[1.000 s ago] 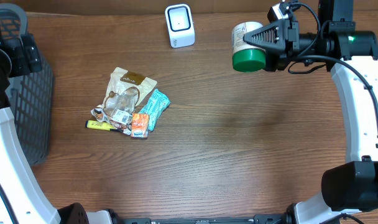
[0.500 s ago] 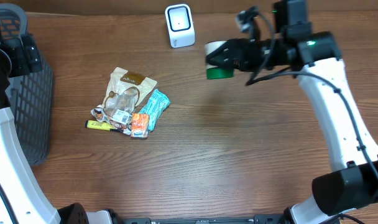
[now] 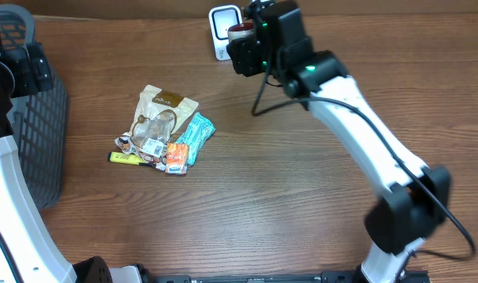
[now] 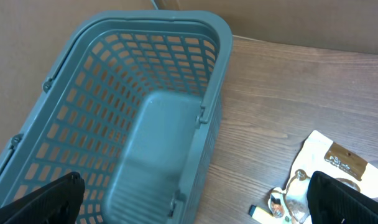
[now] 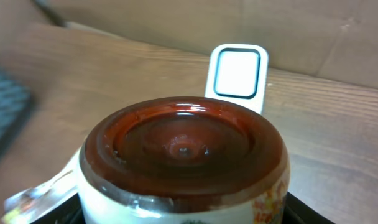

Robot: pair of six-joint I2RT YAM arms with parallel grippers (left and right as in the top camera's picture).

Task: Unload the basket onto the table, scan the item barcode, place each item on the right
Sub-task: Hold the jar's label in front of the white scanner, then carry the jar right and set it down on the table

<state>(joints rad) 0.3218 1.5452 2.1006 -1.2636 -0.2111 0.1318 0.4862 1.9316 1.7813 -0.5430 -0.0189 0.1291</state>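
The item needs to go down on its side next, once my right gripper has swung to the bare tabletop below the gripper and to its right in the overhead view, and then my right gripper needs to release it.
The item, a white-labelled jar [image 5: 183, 149] with a dark brown base, fills the right wrist view. My right gripper [image 5: 186, 214] is shut on the item, base pointing up, the white scanner [image 5: 239, 71] just beyond. From overhead the jar [image 3: 239, 33] hangs right in front of the scanner [image 3: 222, 22], with the right gripper [image 3: 251, 47] in front and to the right of it. The barcode does not show. My left gripper [image 4: 198, 202] is open and holds nothing, above the basket's edge.
A grey-green mesh basket [image 4: 83, 93] stands at the table's left edge [image 3: 38, 134]. A pile of small packets [image 3: 164, 130] lies mid-left, with a beige pouch [image 4: 335, 162] and a yellow item [image 4: 263, 214]. Cardboard wall runs along the back.
The right arm has swung left from the table's right side, carrying the jar to just in front of the scanner and turning it. The left arm has not moved.
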